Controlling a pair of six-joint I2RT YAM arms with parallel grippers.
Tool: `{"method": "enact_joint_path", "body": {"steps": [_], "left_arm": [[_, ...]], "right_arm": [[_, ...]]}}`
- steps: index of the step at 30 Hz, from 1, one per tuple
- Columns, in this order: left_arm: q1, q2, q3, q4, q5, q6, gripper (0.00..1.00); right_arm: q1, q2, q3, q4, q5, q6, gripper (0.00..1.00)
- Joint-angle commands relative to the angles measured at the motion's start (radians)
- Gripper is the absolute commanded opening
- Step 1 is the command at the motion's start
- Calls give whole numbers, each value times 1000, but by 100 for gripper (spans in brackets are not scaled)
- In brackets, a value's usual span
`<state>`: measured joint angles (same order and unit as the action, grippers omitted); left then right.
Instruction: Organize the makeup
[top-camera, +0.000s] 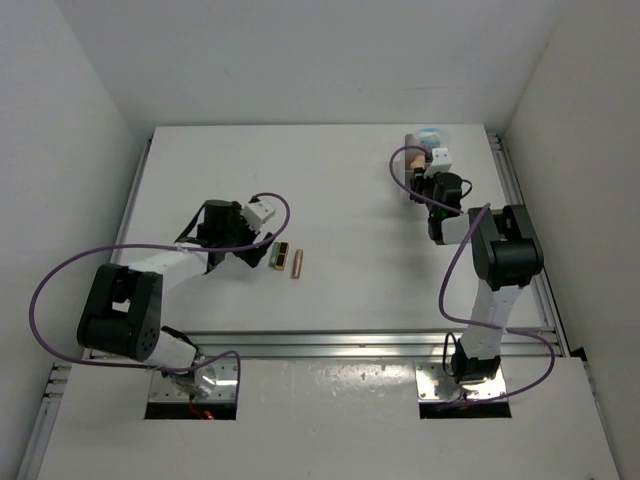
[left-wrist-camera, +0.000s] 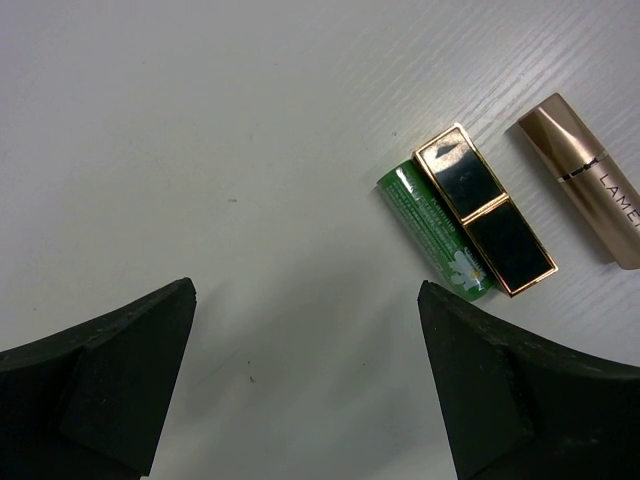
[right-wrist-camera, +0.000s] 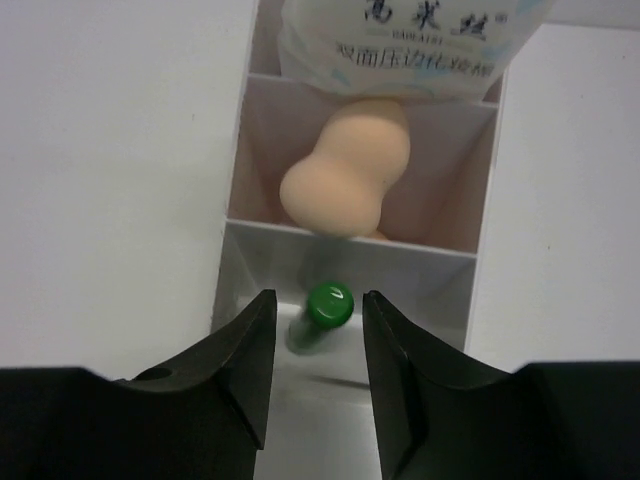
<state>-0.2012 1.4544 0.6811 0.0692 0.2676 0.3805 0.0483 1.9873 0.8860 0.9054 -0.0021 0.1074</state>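
The lipstick's dark band (top-camera: 297, 262) (left-wrist-camera: 582, 168) lies below my left gripper, to its right in the top view, so I'll pass the sticks and descend astride it, its right side clear but the black-and-gold stick close on its left.
My right gripper (right-wrist-camera: 319, 300) hangs open over the near compartment of the white tray (right-wrist-camera: 228, 260). A small green-capped tube (right-wrist-camera: 328, 308) stands blurred between its fingers with a gap on each side. A peach sponge (right-wrist-camera: 345, 175) fills the middle compartment, with the edge of a second one under it. The white-blue packet (right-wrist-camera: 410, 40) lies in the far compartment. My left gripper (left-wrist-camera: 305, 300) is open and empty just left of a green daisy-labelled stick (left-wrist-camera: 435, 232), a black gold-edged stick (left-wrist-camera: 485, 210) and the rose-gold lipstick (left-wrist-camera: 585, 180), which lie side by side on the table.
In the top view the tray (top-camera: 409, 140) sits at the table's far right under my right gripper (top-camera: 428, 180). The sticks (top-camera: 279, 257) and lipstick (top-camera: 297, 262) lie mid-table, right of my left gripper (top-camera: 243, 258). White walls enclose the table.
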Motion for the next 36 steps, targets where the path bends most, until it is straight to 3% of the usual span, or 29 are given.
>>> {"method": "enact_joint_path", "body": {"steps": [1,3,7,9,13,19,21,22,25,28,32,36], "left_arm": [[8,-31,20,24,51,11,100],[8,-31,29,0,70,11,100],[-1,-22,69,-25,81,-11,89],[-15,-12,83,-40,81,-11,86],[-81,33,147,-84,36,-133,86],[-150,92,225,-219,4,-212,61],[-168,92,238,-233,-10,-201,61],[-188,92,238,-244,-19,-201,61],[-221,92,259,-244,-70,-233,74],[-263,112,288,-253,-100,-252,74],[-287,149,298,-273,-180,-287,56],[-287,149,285,-299,-212,-296,54]], "right_arm": [[-4,-58,-28,67,-1,8,41],[-1,-85,-50,70,-2,5,47],[4,-137,-68,66,-1,-5,57],[24,-185,-75,31,1,-27,57],[82,-280,-97,-91,155,-48,58],[202,-433,-102,-429,286,-15,51],[254,-472,-63,-574,318,18,51],[281,-484,-49,-727,326,38,51],[355,-484,-12,-862,329,118,53],[426,-498,-68,-838,350,137,53],[490,-522,-117,-798,412,121,53],[499,-562,-146,-824,450,107,53]]}}
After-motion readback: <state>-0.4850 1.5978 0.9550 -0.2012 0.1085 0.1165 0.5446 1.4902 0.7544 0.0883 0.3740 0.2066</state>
